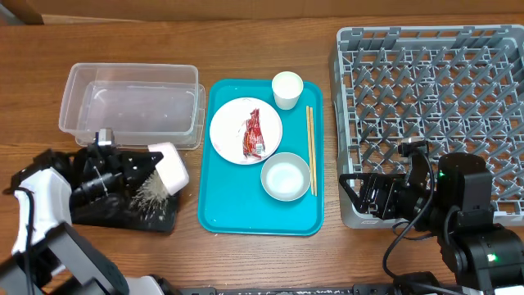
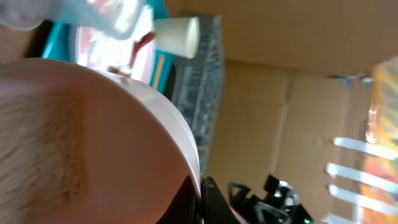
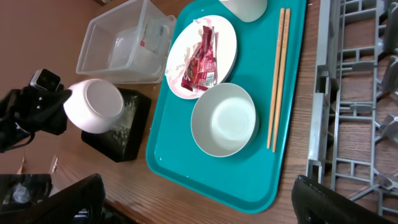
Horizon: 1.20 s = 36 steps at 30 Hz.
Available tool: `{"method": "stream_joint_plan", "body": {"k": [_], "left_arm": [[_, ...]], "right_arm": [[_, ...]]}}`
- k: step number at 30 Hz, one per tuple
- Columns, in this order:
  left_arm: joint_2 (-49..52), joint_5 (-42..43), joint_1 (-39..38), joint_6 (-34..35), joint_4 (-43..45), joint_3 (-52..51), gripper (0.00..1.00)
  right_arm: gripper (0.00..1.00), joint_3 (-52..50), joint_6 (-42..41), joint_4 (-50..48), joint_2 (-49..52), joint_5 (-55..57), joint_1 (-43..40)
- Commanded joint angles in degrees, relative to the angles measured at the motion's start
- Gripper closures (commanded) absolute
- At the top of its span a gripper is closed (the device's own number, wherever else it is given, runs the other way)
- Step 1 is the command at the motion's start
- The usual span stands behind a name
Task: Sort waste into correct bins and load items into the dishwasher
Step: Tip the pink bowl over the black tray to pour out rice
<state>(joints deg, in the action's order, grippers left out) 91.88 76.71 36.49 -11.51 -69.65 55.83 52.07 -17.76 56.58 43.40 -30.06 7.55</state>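
My left gripper swings across next and lowers the dish onto the teal tray's bare near corner point(image 1: 231, 195), as this lies below and to its right in the overhead view.
My left gripper point(image 1: 152, 166) point(image 2: 200, 198) is shut on the rim of a small pinkish-white bowl-like dish point(image 1: 170, 168) point(image 2: 93, 143) point(image 3: 93, 106), held tilted over the black tray point(image 1: 115, 211) point(image 3: 121, 140). White rice-like grains point(image 1: 151, 197) lie in that tray. The clear tub point(image 1: 131, 102) point(image 3: 121, 46) stands behind it. On the teal tray point(image 1: 246, 215) point(image 3: 186, 174) are a white plate point(image 1: 232, 123) point(image 3: 224, 37) bearing the red-and-white sauce packet point(image 1: 254, 135) point(image 3: 200, 62), a white bowl point(image 1: 286, 176) point(image 3: 224, 121), a white cup point(image 1: 287, 88) and two chopsticks point(image 1: 310, 152) point(image 3: 277, 78). My right gripper point(image 1: 360, 192) point(image 3: 202, 205) is open and empty.
The grey dish rack point(image 1: 434, 90) point(image 3: 354, 93) fills the right side, its left wall close to my right gripper. Bare wooden table point(image 1: 262, 49) runs along the back and between the tray and rack. A cardboard wall shows in the left wrist view point(image 2: 280, 106).
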Motion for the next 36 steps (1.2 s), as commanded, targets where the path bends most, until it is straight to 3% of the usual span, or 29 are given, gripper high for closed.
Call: {"method": "stream_joint_plan", "body": {"k": [1,2,5,7,9,10,12,14,15,17,20,21,22,24,26,28,29,30,31,33,35,36], "left_arm": [[1.2,4.8,0.9,-7.7,0.6,-0.2,0.96],[1.5,3.6,0.9,-6.5,-1.2,-0.2,0.96],[1.4,3.4,1.1,-13.0,-3.3,-0.2,0.96],[1.6,1.7,1.5,-8.3,-4.8,-0.2,0.96],[1.2,5.1,1.5,-16.6,-7.4,-0.2,0.96],[1.1,4.5,1.5,-17.5,-5.6,-0.2,0.96],[1.2,2.6,1.5,-11.5,-6.3,-0.2,0.96],[0.6,5.9,1.4,-23.3,-8.4,-0.1,0.96],[0.7,4.0,1.7,-24.2,-4.4,-0.1,0.96],[1.2,-1.6,2.2,-6.1,-1.1,-0.1,0.96],[1.0,2.0,2.2,-14.4,-1.7,-0.1,0.96],[1.0,1.2,2.2,-9.8,-2.1,-0.1,0.96],[1.0,1.9,2.1,-9.7,-4.2,-0.1,0.96],[0.3,2.9,1.5,-16.0,-4.5,0.1,0.96],[0.3,0.6,1.1,-12.4,-5.4,0.4,0.96],[-0.1,0.4,0.3,-17.9,-6.2,0.7,0.96],[-0.1,-2.0,0.0,-17.1,-4.5,1.1,0.96],[-0.1,-4.0,-0.1,-11.7,-3.8,1.3,0.96],[-0.2,-2.1,-0.3,-10.0,-4.5,1.3,0.96],[-0.7,0.0,-0.7,-13.3,-2.9,1.4,0.96],[-0.7,-1.2,-1.6,-8.4,-2.1,2.0,0.96],[-1.0,0.4,-2.6,-10.0,-3.1,2.4,0.96]], "right_arm": [[0.02,1.6,0.6,-0.1,-0.1,-0.5,0.1],[0.02,1.6,0.6,-0.1,-0.1,-0.5,0.1],[0.02,1.6,0.6,-0.1,-0.1,-0.5,0.1],[0.02,1.6,0.6,-0.1,-0.1,-0.5,0.1],[0.02,1.6,0.6,0.2,-0.1,-0.5,0.1],[0.02,1.6,0.6,0.3,-0.1,-0.5,0.1],[0.02,1.6,0.6,0.3,-0.1,-0.5,0.1],[0.02,1.6,0.6,0.4,-0.1,-0.5,0.1],[0.02,1.6,0.6,0.4,-0.1,-0.5,0.1],[0.02,1.6,0.6,0.2,-0.1,-0.5,0.1],[0.02,1.6,0.6,0.7,-0.1,-0.5,0.1],[0.02,1.6,0.6,0.8,-0.1,-0.5,0.1],[0.02,1.6,0.6,0.8,-0.1,-0.5,0.1],[0.02,1.6,0.6,0.8,-0.1,-0.5,0.1],[0.02,1.6,0.6,0.7,-0.1,-0.5,0.1],[0.02,1.6,0.6,0.7,-0.1,-0.5,0.1],[0.02,1.6,0.6,0.7,-0.1,-0.5,0.1],[0.02,1.6,0.6,0.6,-0.1,-0.5,0.1],[0.02,1.6,0.6,0.6,-0.1,-0.5,0.1],[0.02,1.6,0.6,0.7,-0.1,-0.5,0.1],[0.02,1.6,0.6,0.8,-0.1,-0.5,0.1],[0.02,1.6,0.6,0.8,-0.1,-0.5,0.1]]}}
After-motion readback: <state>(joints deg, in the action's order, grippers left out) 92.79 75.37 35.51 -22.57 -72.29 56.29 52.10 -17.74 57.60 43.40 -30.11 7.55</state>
